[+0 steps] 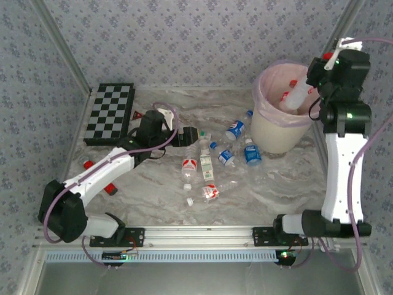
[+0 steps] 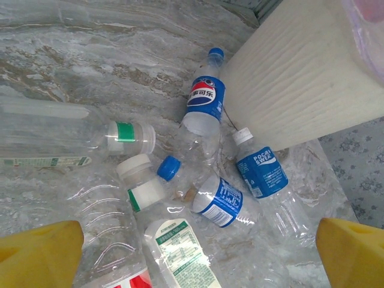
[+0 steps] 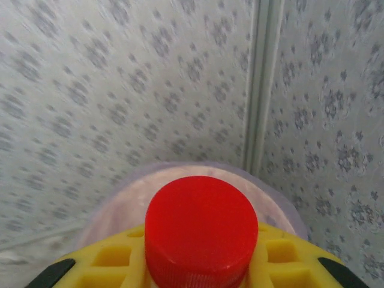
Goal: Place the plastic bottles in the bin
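The bottom of the red-capped bottle already hangs over the opening of the bin, so the robot's right gripper needs to move down next toward the bin's pink-lined opening and let go of the bottle there.
The bin (image 1: 273, 130) stands at the back right, a cream bucket with a pink liner. My right gripper (image 1: 309, 92) hangs over its mouth, shut on a red-capped bottle (image 1: 295, 97). In the right wrist view the red cap (image 3: 201, 231) sits between the yellow fingers (image 3: 114, 261), with the bin's rim (image 3: 120, 201) beyond it. My left gripper (image 1: 187, 136) is open above the bottle pile. Its yellow fingertips (image 2: 42, 255) stand wide apart. Between and ahead of them lie a green-labelled bottle (image 2: 180, 252), a blue-labelled bottle (image 2: 219, 201), a Pocari bottle (image 2: 262, 174) and a Pepsi bottle (image 2: 204, 99).
A chequered board (image 1: 109, 114) lies at the back left, a small red object (image 1: 138, 115) beside it. A long red object lies under the left arm. Several more bottles (image 1: 210, 192) are strewn mid-table. The bin's wall (image 2: 300, 78) rises right of the pile.
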`<state>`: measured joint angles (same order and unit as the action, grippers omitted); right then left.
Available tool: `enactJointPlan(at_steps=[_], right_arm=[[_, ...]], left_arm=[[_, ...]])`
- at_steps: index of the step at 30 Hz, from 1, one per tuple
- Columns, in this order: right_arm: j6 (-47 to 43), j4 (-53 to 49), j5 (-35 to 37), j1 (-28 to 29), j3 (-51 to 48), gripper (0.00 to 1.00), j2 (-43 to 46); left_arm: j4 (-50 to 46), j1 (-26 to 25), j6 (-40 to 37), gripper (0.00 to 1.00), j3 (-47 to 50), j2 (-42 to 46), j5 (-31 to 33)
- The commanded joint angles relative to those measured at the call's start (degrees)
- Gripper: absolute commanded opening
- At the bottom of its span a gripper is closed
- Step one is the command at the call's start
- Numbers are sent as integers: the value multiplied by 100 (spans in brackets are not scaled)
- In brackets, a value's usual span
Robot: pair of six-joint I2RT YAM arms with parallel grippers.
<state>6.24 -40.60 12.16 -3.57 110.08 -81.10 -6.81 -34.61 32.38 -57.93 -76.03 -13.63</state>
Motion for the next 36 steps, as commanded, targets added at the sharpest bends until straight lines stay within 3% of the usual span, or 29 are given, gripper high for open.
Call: enactJointPlan(at_steps=[1,13,19,28,36], right_arm=[[-324,-163,206,-89,203,0,-539],[-205,-1952,-214,26,955,0,-2382],[-95,-1876,-96,27,649,1,-2875],[132,-1122,225,0,-94,25,-3087],[-11,-1254,383,-47,259,50,-2959]], left_arm=[[-169,-2,-109,99,-78,255,156],[-583,3,-241,99,-252,181,236],[-590,2,-256,99,-218,163,210],[-776,4,-355,99,-166,292,330],[-1005,6,-347,99,-256,161,360]])
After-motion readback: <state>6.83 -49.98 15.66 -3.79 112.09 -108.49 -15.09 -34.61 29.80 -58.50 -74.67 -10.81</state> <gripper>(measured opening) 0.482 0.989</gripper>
